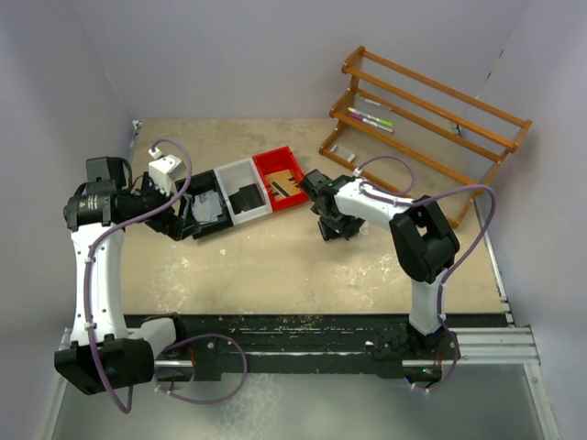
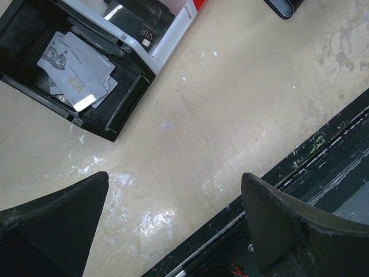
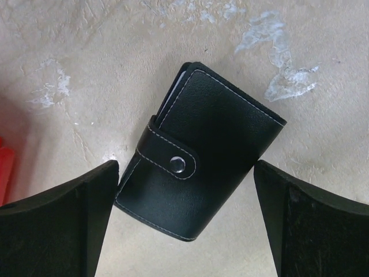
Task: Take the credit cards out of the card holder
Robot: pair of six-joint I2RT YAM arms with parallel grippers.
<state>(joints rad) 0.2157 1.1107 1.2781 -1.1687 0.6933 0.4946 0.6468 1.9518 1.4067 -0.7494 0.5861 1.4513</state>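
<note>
The wallet lies slanted below the open fingers of the robot's right gripper, so the right gripper should next lower, turn slightly to line up, and close across the wallet's near end.
The card holder is a black stitched wallet lying flat on the table, its strap snapped shut with a round silver snap. My right gripper is open just above it, a finger on each side; the wallet's lower left corner is close to the left finger. In the top view the right gripper hides the wallet. Several grey-blue credit cards lie loose in the black tray, also seen in the top view. My left gripper is open and empty over bare table beside that tray.
The black tray is joined to a white tray holding a black "VIP" card and a red tray. A wooden rack with pens stands at the back right. The table's black front rail runs below.
</note>
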